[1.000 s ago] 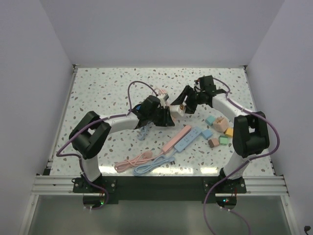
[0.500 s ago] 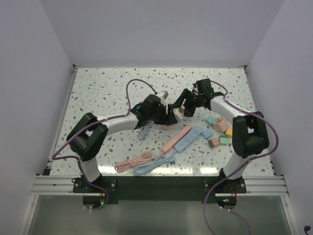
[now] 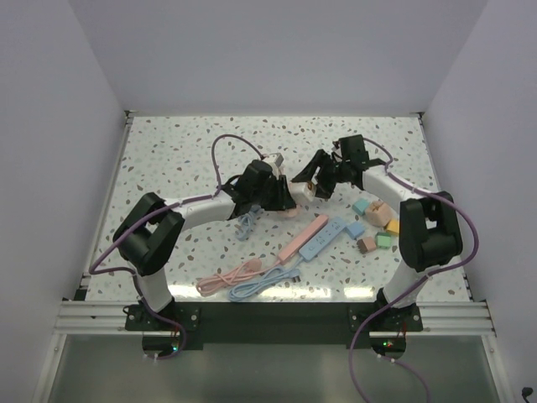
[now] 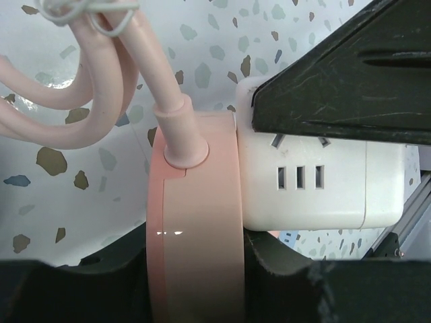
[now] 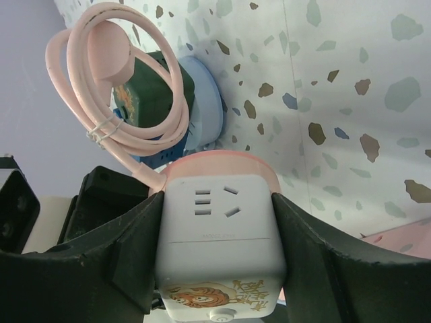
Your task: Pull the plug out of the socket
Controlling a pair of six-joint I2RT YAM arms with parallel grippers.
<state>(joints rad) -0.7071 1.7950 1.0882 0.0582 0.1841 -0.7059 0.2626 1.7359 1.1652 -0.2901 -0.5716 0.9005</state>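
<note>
I will move my right gripper down next, away from the pink socket, to let go of the white plug (image 3: 304, 186) by the teal block, because that is below, to its right in the top view.
A white cube plug sits pushed into a round pink socket (image 4: 195, 222) with a coiled pink cable (image 4: 101, 81); the two are joined face to face. My left gripper (image 4: 195, 272) is shut on the pink socket, one finger on each side. My right gripper (image 5: 219, 249) is shut on the white plug (image 5: 219, 235), with the socket's pink rim (image 5: 219, 161) showing behind it. In the top view both grippers meet above mid-table: left gripper (image 3: 275, 195), right gripper (image 3: 317, 181), plug (image 3: 304, 186) between them.
A pink power strip (image 3: 304, 238) and a blue power strip (image 3: 327, 239) lie in front of the grippers, their coiled cables (image 3: 243, 279) near the front edge. Several coloured blocks (image 3: 375, 222) sit at the right. A small blue-grey cable (image 3: 247, 225) lies under the left arm.
The left gripper has shifted slightly left and back with the socket, and the right gripper has followed with the plug. Plug and socket remain joined.
</note>
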